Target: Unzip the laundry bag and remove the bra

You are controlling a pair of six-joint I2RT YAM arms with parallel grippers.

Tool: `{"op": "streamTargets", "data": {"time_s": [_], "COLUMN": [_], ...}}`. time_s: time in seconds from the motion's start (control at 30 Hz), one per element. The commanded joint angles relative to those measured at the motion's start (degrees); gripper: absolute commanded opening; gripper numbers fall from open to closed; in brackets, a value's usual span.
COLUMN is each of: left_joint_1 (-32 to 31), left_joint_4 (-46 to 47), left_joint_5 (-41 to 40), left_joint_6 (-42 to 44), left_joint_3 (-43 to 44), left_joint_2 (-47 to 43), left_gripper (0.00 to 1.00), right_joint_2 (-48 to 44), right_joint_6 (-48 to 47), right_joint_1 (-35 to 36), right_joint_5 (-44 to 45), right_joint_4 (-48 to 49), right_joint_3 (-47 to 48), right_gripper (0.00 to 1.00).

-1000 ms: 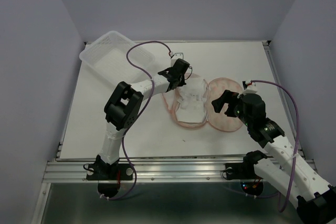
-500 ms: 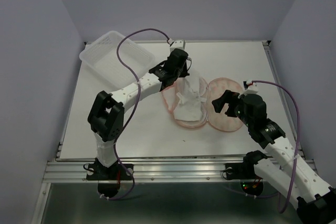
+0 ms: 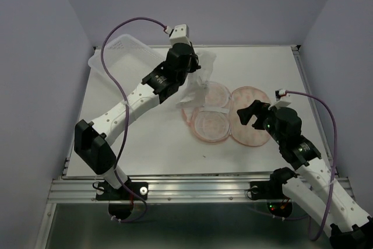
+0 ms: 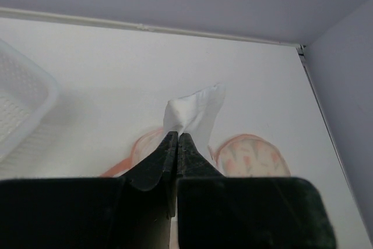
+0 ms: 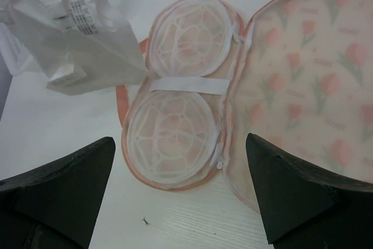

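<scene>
The plastic tray (image 3: 126, 65) lies below, to the left in the top view, so the left gripper will next swing over it and lower the white plastic bag (image 3: 198, 88) to release it.
The peach-pink laundry bag (image 3: 213, 123) lies open flat on the table, its white mesh domes bare in the left half and its flowered lid (image 3: 252, 115) folded out to the right. My left gripper (image 3: 189, 71) is shut on the white plastic bag and holds it up above the laundry bag's far-left edge. In the left wrist view the jaws (image 4: 178, 137) pinch the plastic bag, with the laundry bag (image 4: 250, 155) below. My right gripper (image 3: 249, 114) is open and empty over the lid. In the right wrist view, between its fingers (image 5: 180, 196), lies the laundry bag (image 5: 180, 109), and the plastic bag hangs upper left.
A white plastic basket with holes (image 3: 125, 56) stands at the table's back left corner and shows in the left wrist view (image 4: 17, 109). Walls close the table in at the back and on both sides. A metal rail runs along the near edge.
My left gripper has risen and moved back-left with the plastic bag, pulling it out of the laundry bag's left half, so the white mesh domes now show. The right arm has barely moved.
</scene>
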Motion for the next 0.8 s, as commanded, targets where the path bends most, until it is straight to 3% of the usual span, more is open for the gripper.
{"op": "streamTargets", "data": {"time_s": [0.0,0.17,0.4,0.77], "left_joint_1": [1.54,8.04,19.71,36.08], "left_joint_4": [1.94,1.50,3.87,8.97], "left_joint_5": [-6.12,-7.19,-1.57,10.92], "left_joint_6": [3.15,4.38,5.70,6.67], "left_joint_3": [5.11,10.38,14.52,15.83], "left_joint_2": [-3.39,-3.74,-2.52,12.41], "left_gripper": [0.00,0.00,0.00,0.00], "right_joint_2": [-0.75,-1.01,-0.14,1.27], "right_joint_6": [-0.95,-1.21,-1.30,-1.65], "right_joint_1": [-0.26,-0.26,-0.26,-0.26], "right_joint_5": [0.42,0.06,-0.11,-0.55], "right_joint_4": [3.20,3.11,3.20,3.81], "right_joint_3": [-0.39,-0.65,-0.65,-1.00], "right_gripper": [1.00,1.00,1.00,1.00]}}
